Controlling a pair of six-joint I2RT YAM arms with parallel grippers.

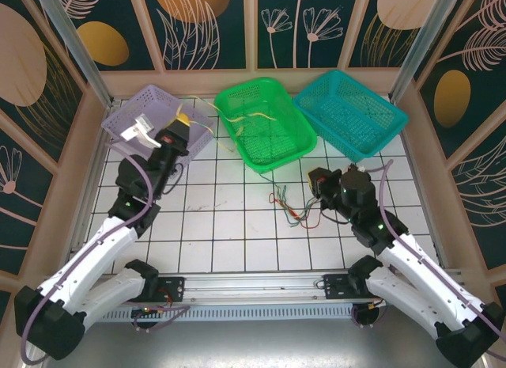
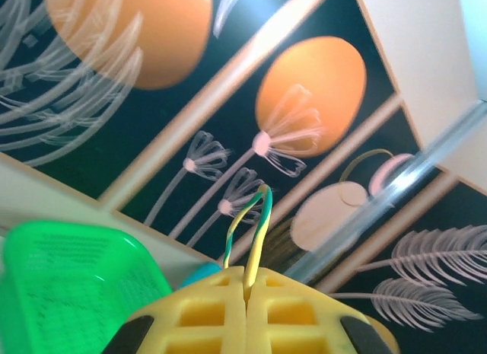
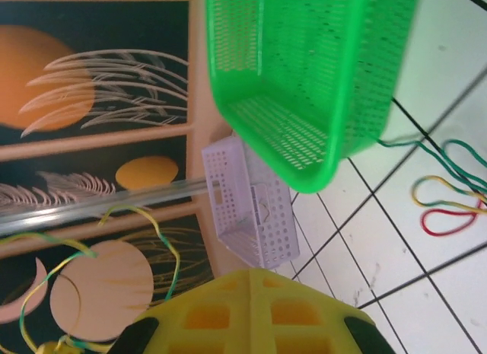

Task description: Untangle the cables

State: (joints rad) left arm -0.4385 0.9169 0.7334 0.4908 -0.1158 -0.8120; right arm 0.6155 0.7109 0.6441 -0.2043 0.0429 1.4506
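Note:
My left gripper moves across to the lilac basket's outer side [image 1: 120, 124] next, before it releases the cable, because the cable still sticks out in the air past the lilac basket, toward the green one [image 1: 265, 123].
A small bundle of red, green, yellow and dark cables [image 1: 291, 210] lies tangled on the white tiles just in front of the green basket [image 1: 265, 123]. One yellow-green cable [image 2: 255, 217] is pinched between the shut yellow jaws of my left gripper [image 2: 247, 282]. That gripper [image 1: 181, 119] is raised over the lilac basket's near rim, and the cable [image 1: 254, 115] sticks out from it in the air toward the green basket. My right gripper [image 3: 251, 274] is shut with nothing between its jaws. It [image 1: 316, 182] hovers just right of the bundle [image 3: 449, 205].
The lilac basket [image 1: 150, 107] stands at the back left. A teal basket [image 1: 352, 115] stands at the back right. Patterned walls close in the tiled table on three sides. A metal rail [image 1: 253, 285] runs along the near edge.

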